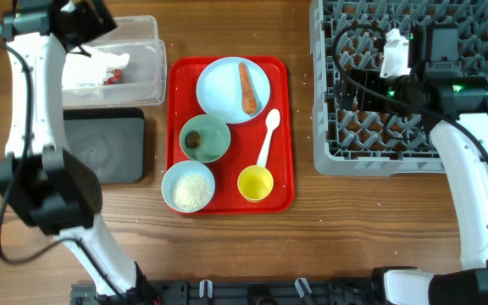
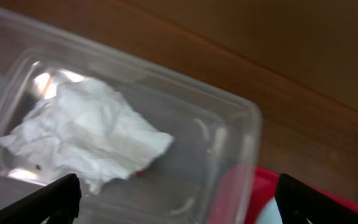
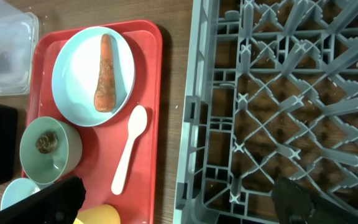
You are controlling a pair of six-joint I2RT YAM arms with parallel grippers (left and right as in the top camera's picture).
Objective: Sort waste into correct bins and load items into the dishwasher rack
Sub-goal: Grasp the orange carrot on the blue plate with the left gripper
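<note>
Next, my open left gripper will go to the right in the overhead view and then down onto the carrot piece [image 1: 247, 87], since it lies uncovered on the plate.
The crumpled white napkin [image 1: 96, 68] with a small red scrap lies in the clear tub [image 1: 155, 80]; it also shows in the left wrist view [image 2: 86, 134]. My left gripper [image 2: 179, 205] is open and empty above the tub's right end [image 2: 247, 143]. The pale blue plate [image 1: 223, 89] holds the carrot piece [image 1: 247, 87]. One bowl [image 1: 214, 146] holds a brown lump, another bowl [image 1: 173, 174] holds rice grains. The yellow cup [image 1: 255, 183] and white spoon [image 1: 268, 137] lie beside them. My right gripper [image 3: 182, 202] is open and empty over the left edge of the grey rack [image 1: 405, 144].
All dishes sit on a red serving tray [image 1: 285, 127] in the table's middle. The shallow black tray [image 1: 104, 148] lies just below the clear tub at the left. The rack fills the upper right. A strip of bare wood separates the red tray from the rack [image 3: 284, 93].
</note>
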